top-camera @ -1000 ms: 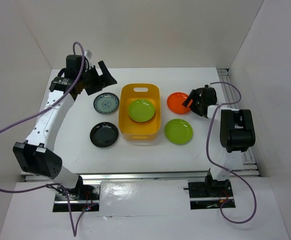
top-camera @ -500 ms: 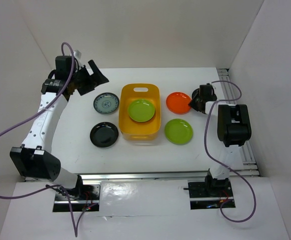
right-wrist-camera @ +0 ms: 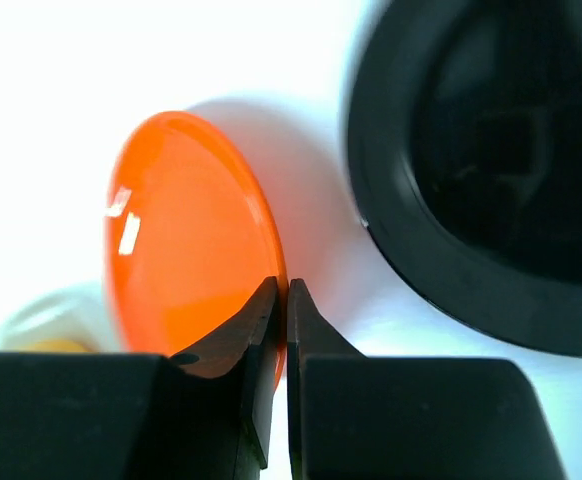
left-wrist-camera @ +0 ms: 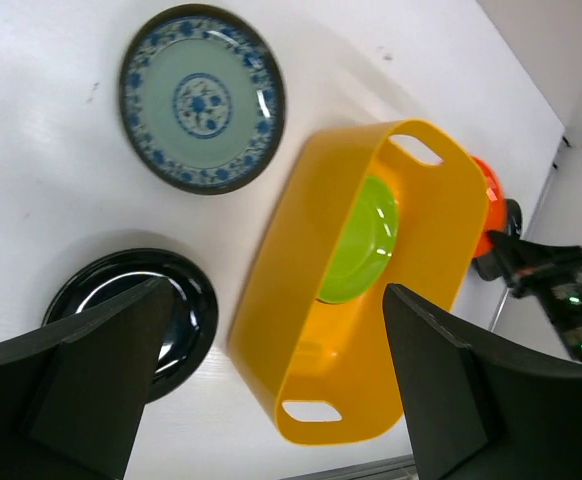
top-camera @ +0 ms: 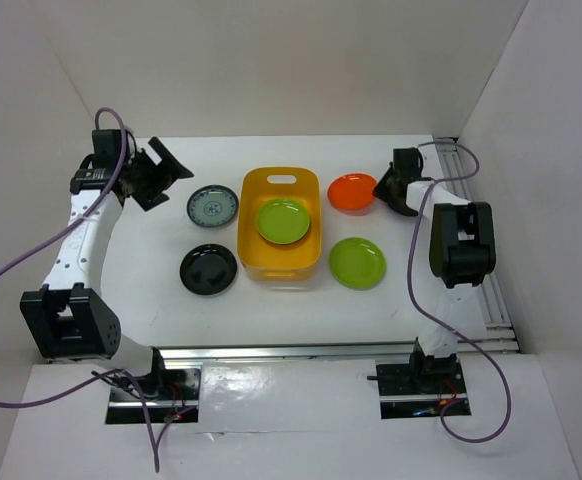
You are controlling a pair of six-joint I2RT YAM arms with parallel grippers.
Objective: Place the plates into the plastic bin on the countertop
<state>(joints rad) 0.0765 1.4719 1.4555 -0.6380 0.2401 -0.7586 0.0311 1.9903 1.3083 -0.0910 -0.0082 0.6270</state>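
The robot should raise its right gripper, cross the side of the bin that stands between the orange plate (top-camera: 352, 192) and the lime green plate, then lower over the lime green plate.
The yellow-orange plastic bin (top-camera: 254, 262) stands mid-countertop with a lime green plate (top-camera: 282, 221) inside. An orange plate (top-camera: 352, 192) lies to its right, and my right gripper (top-camera: 389, 192) is shut on that plate's right rim. The right wrist view shows the thin rim of the orange plate (right-wrist-camera: 186, 250) pinched in the right gripper (right-wrist-camera: 281, 290). A second green plate (top-camera: 357, 262) sits nearer on the right. A blue patterned plate (top-camera: 212, 206) and a black plate (top-camera: 209, 269) lie left of the bin. My left gripper (top-camera: 156, 172) hangs open at the far left, holding nothing.
White walls close in the countertop on three sides. A metal rail (top-camera: 461, 170) runs along the right edge behind the right arm. In the right wrist view a dark round shape (right-wrist-camera: 491, 170) sits just right of the orange plate; I cannot tell what it is.
The right gripper has closed on the orange plate's rim, and the plate has shifted slightly toward the back. The left arm has swung left, away from the bin, still open.
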